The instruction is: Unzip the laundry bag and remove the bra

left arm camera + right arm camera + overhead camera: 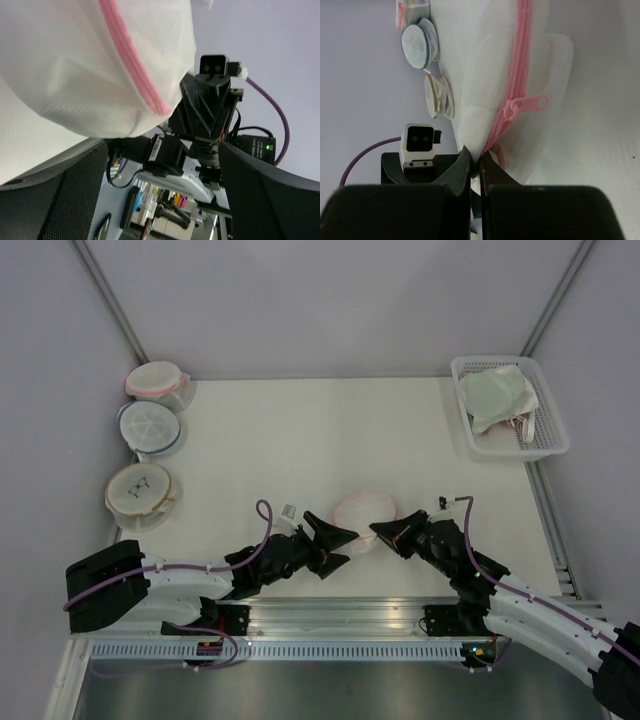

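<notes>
Next, my left gripper moves outward onto the near end of the pink zipper point(151, 94) and closes there, because that end lies just beyond its open fingers.
The laundry bag point(364, 510), a white mesh dome with a pink zipper point(516, 75), lies on the table between my two grippers. My right gripper point(377, 531) is shut on the bag's near edge, pinching mesh and zipper tape point(476, 162) just below the pink zipper pull point(526, 105). My left gripper point(343, 545) stands open at the bag's left side, with nothing between its fingers point(55, 195). In the left wrist view the bag point(75, 65) bulges above the open jaws, and the right gripper point(205, 110) shows behind it. The bra is hidden.
Three round mesh pouches line the left edge: pink-rimmed point(155, 380), blue-rimmed point(150, 426) and tan-rimmed point(140, 490). A white basket point(555, 430) holding a pale greenish cloth point(495, 395) stands at the back right. The metal rail point(330, 615) runs along the near edge.
</notes>
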You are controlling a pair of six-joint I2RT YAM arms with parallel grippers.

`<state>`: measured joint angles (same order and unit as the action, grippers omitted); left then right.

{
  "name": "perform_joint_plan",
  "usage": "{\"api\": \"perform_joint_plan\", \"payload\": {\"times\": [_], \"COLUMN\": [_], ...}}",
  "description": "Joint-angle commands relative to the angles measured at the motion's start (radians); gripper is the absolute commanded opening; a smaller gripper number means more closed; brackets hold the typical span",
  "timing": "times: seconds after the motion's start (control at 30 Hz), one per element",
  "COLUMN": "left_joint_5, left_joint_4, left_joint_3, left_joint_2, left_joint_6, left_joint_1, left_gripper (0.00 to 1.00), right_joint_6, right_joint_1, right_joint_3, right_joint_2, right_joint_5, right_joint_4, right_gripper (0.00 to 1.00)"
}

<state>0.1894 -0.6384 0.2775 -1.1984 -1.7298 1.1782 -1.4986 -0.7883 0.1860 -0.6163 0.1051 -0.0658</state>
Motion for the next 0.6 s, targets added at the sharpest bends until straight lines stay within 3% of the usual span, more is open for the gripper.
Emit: {"api": "perform_joint_plan", "payload": {"times": [0.0, 0.17, 0.37, 0.43, 0.57], "left_joint_5": [0.136, 0.249, 0.223, 0.21, 0.188], "left_joint_4": [-0.003, 0.089, 0.144, 0.177, 0.157], "left_joint_3": [0.037, 0.103, 0.138, 0.144, 0.135], "left_joint_2": [0.023, 0.051, 0.025, 0.011, -0.012], "left_joint_6": [-0.016, 0.08, 0.124, 0.125, 0.139], "left_joint_1": [0.005, -0.015, -0.063, -0.08, -0.124], "left_gripper": [0.95, 0.96, 0.96, 0.93, 0.77], "right_joint_6": [0.047, 0.167, 0.221, 0.23, 0.267], "right_joint_1": [-0.006, -0.011, -0.046, -0.049, -0.051], "right_joint_3": [0.052, 0.124, 0.129, 0.13, 0.145], "right_joint_2": [-0.016, -0.106, -0.063, -0.03, -0.007], "right_joint_5": [-0.066, -0.183, -0.176, -0.18, -0.199], "right_joint_4": [-0.012, 0.032, 0.093, 0.098, 0.121], "right_gripper": [0.0, 0.01, 0.0, 0.0, 0.01]}}
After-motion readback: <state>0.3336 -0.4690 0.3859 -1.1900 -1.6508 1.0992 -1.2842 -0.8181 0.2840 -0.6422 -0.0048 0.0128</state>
